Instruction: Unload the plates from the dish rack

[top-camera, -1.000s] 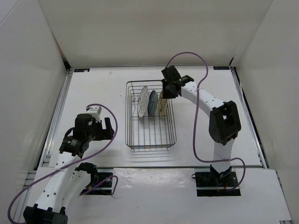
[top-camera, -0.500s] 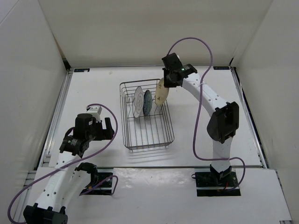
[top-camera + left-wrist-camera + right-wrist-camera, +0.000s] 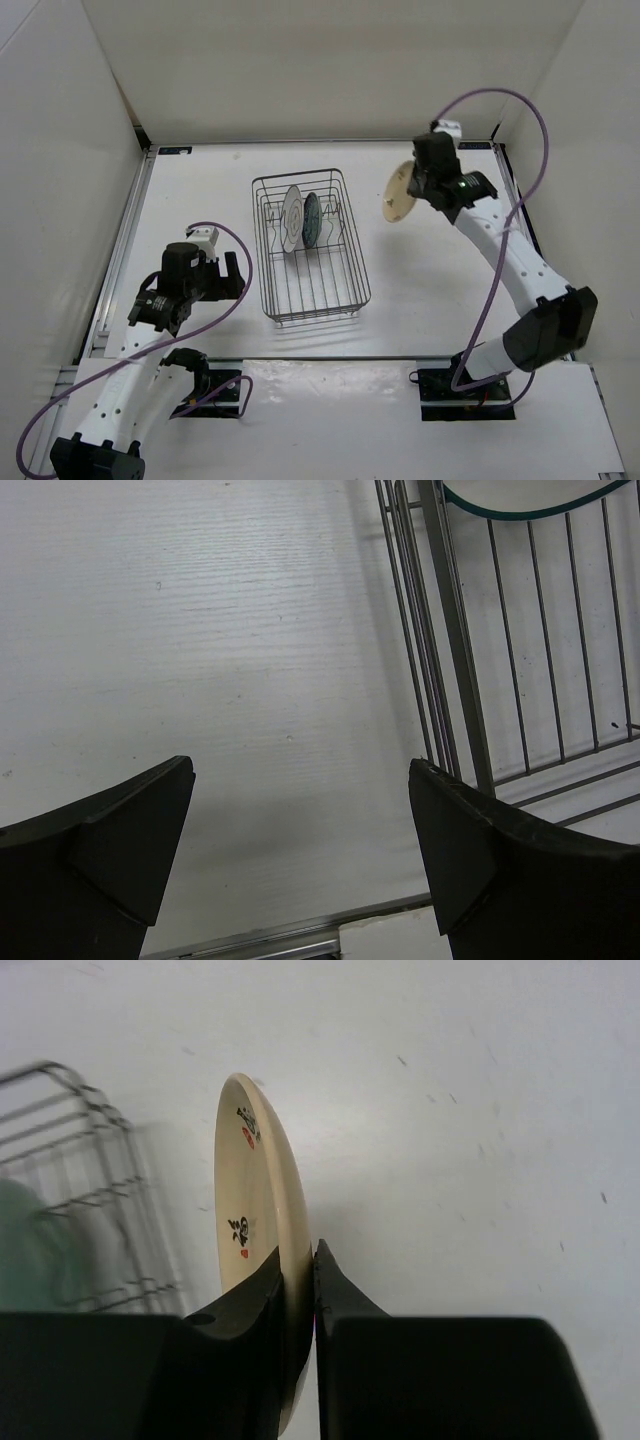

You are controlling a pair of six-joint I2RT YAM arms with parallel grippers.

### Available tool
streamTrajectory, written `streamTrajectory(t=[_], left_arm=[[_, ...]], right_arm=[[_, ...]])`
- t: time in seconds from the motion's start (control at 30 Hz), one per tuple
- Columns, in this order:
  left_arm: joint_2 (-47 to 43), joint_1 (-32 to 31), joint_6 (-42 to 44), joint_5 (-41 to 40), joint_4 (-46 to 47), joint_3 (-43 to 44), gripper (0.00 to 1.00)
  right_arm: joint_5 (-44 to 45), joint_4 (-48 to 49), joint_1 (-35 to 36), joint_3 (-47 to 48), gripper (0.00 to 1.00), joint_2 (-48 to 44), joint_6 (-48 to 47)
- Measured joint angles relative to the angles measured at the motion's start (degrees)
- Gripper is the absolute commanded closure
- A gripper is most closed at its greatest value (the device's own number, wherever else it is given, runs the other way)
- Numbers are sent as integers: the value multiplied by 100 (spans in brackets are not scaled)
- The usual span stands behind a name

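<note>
I will lower my right gripper slightly back toward my base, tilt the tan plate flat, and then let it go. The bare table beside the rack is below and back of it.
My right gripper is shut on the rim of the small tan plate and holds it on edge in the air, right of the dish rack. A white plate with dark lines and a teal-blue plate stand upright among the rack's prongs. My left gripper hangs open over the bare table, just left of the rack's near left corner, with nothing between its fingers.
White walls enclose the table on three sides. A metal rail runs along the left edge. Purple cables loop from both arms. Bare table lies under the tan plate, between the rack and the right wall.
My right gripper has lifted the tan plate out of the rack and carried it right. The rack has slid a little to the left. The left arm has stayed put.
</note>
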Motion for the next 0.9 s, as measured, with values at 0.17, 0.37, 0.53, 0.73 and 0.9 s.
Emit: streamTrajectory(t=[0.17,0.37,0.53,0.73,0.9], left_arm=[[42,0,0,2,0,0,1],[70,0,2,-2,-7,0,1],[76,0,9,-4,-17,0,1],[116,0,17,-4,-28,0,1],[153,0,20,-4,-42,0,1]], right_arm=[[-398,428,-964,-1934,100,-411,516],[-1565,1228,-1930,-3250,100,-323,966],[-2153,1659,-2363,-3390,100,-118,1091],[-2535,1926,-2640,-3390,59,317,1187],[-2345,1405,-2629,-3451,47,610,1008]])
